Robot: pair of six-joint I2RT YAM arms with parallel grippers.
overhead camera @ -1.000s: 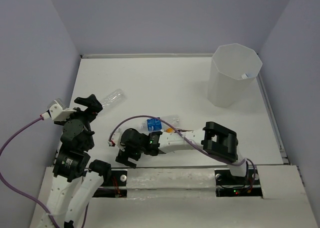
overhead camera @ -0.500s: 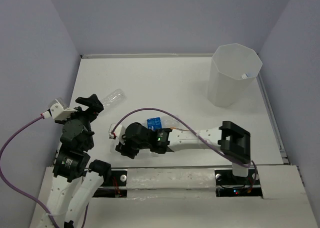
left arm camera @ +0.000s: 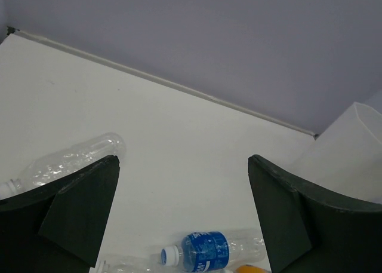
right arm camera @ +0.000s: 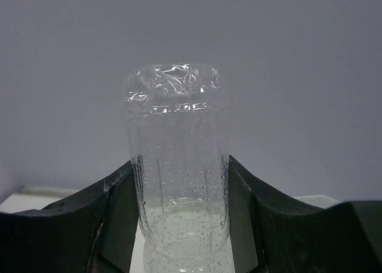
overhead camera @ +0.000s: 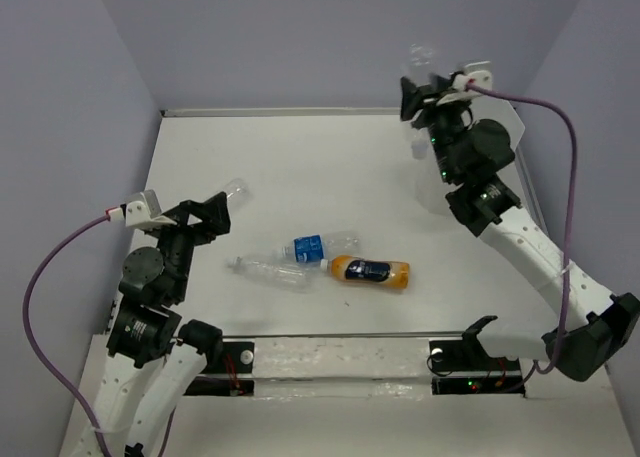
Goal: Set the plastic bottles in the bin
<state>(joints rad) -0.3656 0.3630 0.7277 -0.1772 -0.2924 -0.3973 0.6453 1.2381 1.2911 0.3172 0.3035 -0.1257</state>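
Note:
My right gripper will next carry the bottle to the right in the top view, over the bin's opening [overhead camera: 505, 116] [right arm camera: 317, 201], which lies that way, and let go of it.
My right gripper [overhead camera: 420, 89] is raised high at the left rim of the white bin [overhead camera: 428, 177] and is shut on a clear plastic bottle [right arm camera: 179, 165], which stands upright between its fingers [right arm camera: 119, 204]. On the table lie a blue-labelled bottle [overhead camera: 320, 246], an orange bottle [overhead camera: 370, 271] with a dark label, and a clear bottle [overhead camera: 268, 269]. Another clear bottle [overhead camera: 228, 191] lies at the left, just past my left gripper [overhead camera: 205, 215]. That gripper [left arm camera: 184, 165] is open and empty, with this bottle [left arm camera: 65, 159] beside its left finger.
My right arm crosses in front of the bin and hides most of it. The left wrist view shows the bin [left arm camera: 349, 147] at far right, below the lilac back wall. A purple cable loops off each wrist.
My right arm has swung from the table's front middle up to the bin, carrying a clear bottle. The orange and clear bottles beneath it now show. My left gripper shifted slightly right.

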